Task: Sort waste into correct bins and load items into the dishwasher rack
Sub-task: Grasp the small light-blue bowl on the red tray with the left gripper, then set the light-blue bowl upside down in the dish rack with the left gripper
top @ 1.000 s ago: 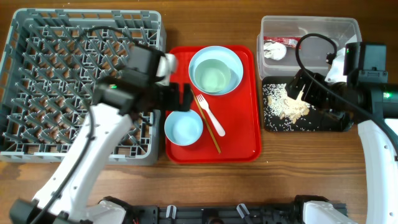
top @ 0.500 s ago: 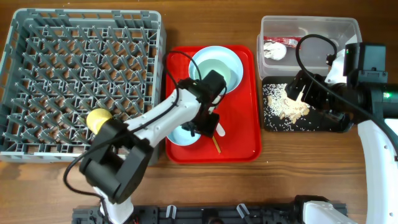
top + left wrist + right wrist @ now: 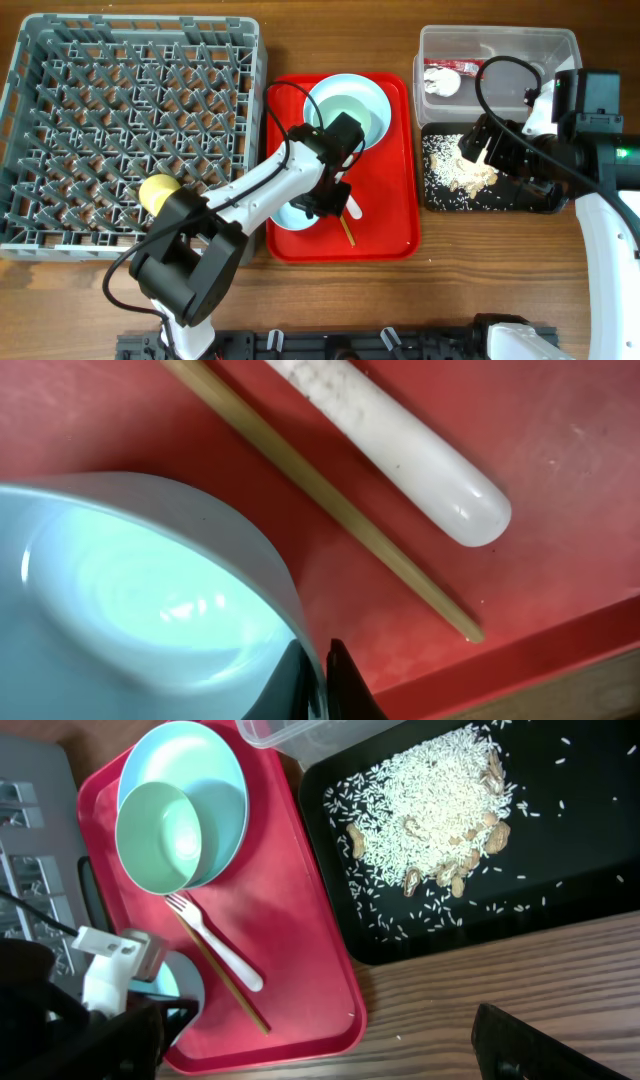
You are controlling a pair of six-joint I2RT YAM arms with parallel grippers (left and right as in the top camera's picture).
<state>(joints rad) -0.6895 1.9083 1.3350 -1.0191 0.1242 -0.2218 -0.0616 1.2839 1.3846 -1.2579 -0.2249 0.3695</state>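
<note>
The left gripper carries the light-blue bowl up and over to the grey rack next. Release comes among the rack's empty wires outward of the yellow dish.
My left gripper is shut on the right rim of a small light-blue bowl at the front of the red tray; in the left wrist view the rim sits pinched between the jaws. Beside the bowl lie a white fork and a wooden chopstick. A second bowl rests in the round plate. The yellow dish lies in the grey rack. My right gripper hangs open over the black tray of rice scraps.
The clear tub at the back right holds a red sauce packet and a white wrapper. The red serving tray lies between rack and bins. Bare wooden table runs along the front.
My left gripper has swung from the rack's right edge onto the small bowl on the red tray and shut on its rim. The right arm has not moved.
</note>
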